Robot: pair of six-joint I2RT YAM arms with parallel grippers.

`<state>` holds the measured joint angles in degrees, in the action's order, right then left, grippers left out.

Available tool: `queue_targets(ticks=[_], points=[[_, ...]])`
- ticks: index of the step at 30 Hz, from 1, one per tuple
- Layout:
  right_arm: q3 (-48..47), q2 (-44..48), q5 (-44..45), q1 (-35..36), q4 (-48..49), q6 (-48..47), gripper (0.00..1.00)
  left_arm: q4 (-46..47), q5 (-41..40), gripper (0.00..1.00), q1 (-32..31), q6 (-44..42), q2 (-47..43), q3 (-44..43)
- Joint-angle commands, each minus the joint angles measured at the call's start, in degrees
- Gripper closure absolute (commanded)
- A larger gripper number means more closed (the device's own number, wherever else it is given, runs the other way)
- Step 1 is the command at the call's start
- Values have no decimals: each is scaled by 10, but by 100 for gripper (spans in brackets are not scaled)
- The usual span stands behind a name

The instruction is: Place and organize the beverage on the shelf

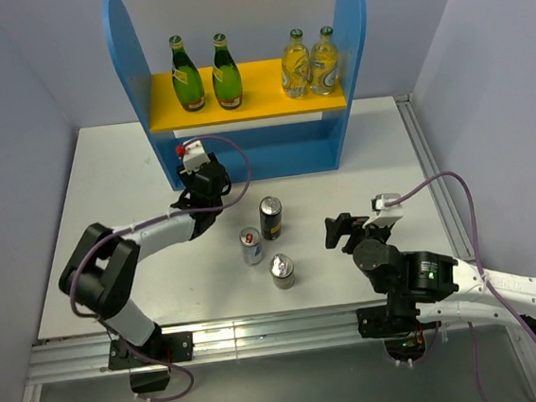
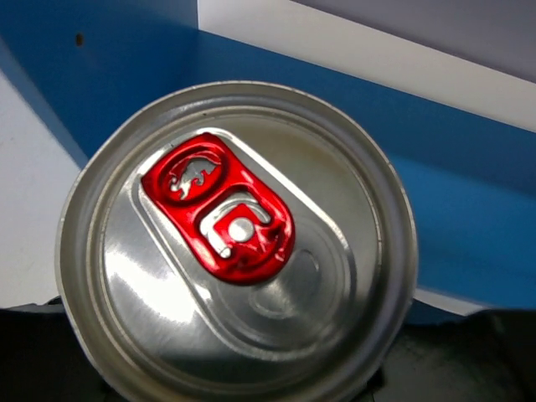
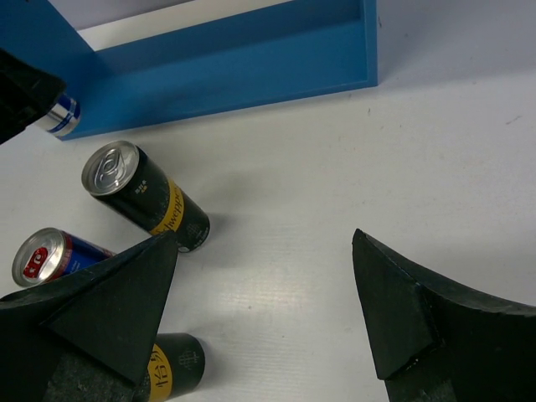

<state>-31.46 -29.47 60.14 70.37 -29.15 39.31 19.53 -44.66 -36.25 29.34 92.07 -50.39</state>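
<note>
The silver-blue can is still at the front edge of the shelf's lower level. My left gripper will move it outward, deeper in beside the shelf's blue side panel, and then release it.
The blue shelf (image 1: 132, 71) stands at the back. Its yellow upper board (image 1: 259, 102) holds two green bottles (image 1: 187, 76) on the left and two pale clear bottles (image 1: 310, 64) on the right. My left gripper (image 1: 204, 183) is shut on a silver-blue can (image 2: 239, 243) with a red tab, at the left end of the blue lower tier (image 2: 469, 201). The held can's lower end shows in the right wrist view (image 3: 63, 115). On the table stand a black-gold can (image 1: 270, 217), a silver-blue can (image 1: 251, 245) and a second black-gold can (image 1: 282, 271). My right gripper (image 1: 344, 232) is open and empty, right of them.
In the right wrist view the lower tier (image 3: 251, 59) runs across the top, with the three cans at the left: black-gold (image 3: 146, 201), silver-blue (image 3: 50, 255), black-gold (image 3: 172, 368). White table (image 3: 335, 167) lies between the open fingers (image 3: 402, 310).
</note>
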Motion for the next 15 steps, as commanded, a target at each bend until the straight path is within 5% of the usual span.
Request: queue_targets(ticks=[1,15], points=[[5,7,5,4,16,1,9,75,41,100,33,-38,38,-57],[3,-7,7,4,19,-1,9,106,93,100,103,-63,158,-134]])
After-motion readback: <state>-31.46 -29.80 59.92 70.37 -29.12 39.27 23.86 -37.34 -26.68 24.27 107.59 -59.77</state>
